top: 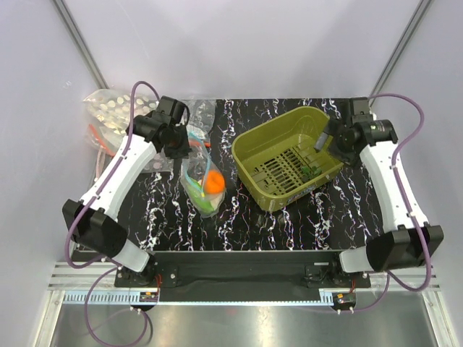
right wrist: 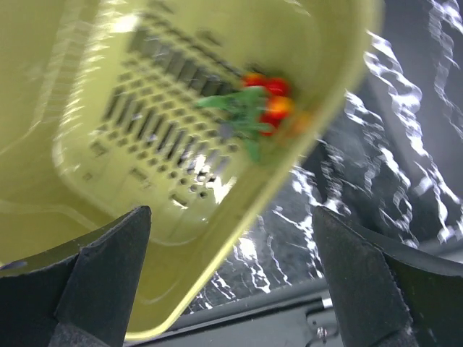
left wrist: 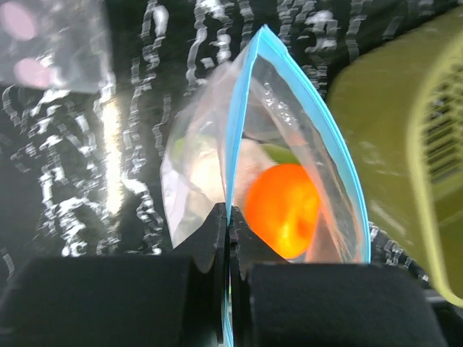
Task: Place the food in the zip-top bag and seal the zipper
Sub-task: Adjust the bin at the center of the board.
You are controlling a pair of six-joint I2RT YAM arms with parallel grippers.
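Observation:
The olive basket's near rim (top: pixel 335 165) (right wrist: pixel 237 237) is below my right gripper and already runs between its open fingers, so the gripper will go down onto it next and close there.
The zip-top bag (left wrist: pixel 289 144) lies on the black marbled table with its mouth spread. My left gripper (left wrist: pixel 230 217) is shut on one side of its teal-blue zipper (left wrist: pixel 235 130). Inside the bag are a round orange piece (left wrist: pixel 283 210), a pale cream piece (left wrist: pixel 210 170) and a green piece (left wrist: pixel 278 152). From above, the bag (top: pixel 201 184) sits left of centre, just below my left gripper (top: pixel 187 153). My right gripper (right wrist: pixel 230 217) hangs open over the near rim of the olive basket (right wrist: pixel 217 238). A small red and green food piece (right wrist: pixel 259 107) lies on the basket floor.
The olive slotted basket (top: pixel 249 144) stands right of centre, with my right gripper (top: pixel 323 139) above its near rim. At the back left lie a clear bag of white round pieces (top: pixel 108 108) and a clear bag with a red-orange strip (top: pixel 98 137).

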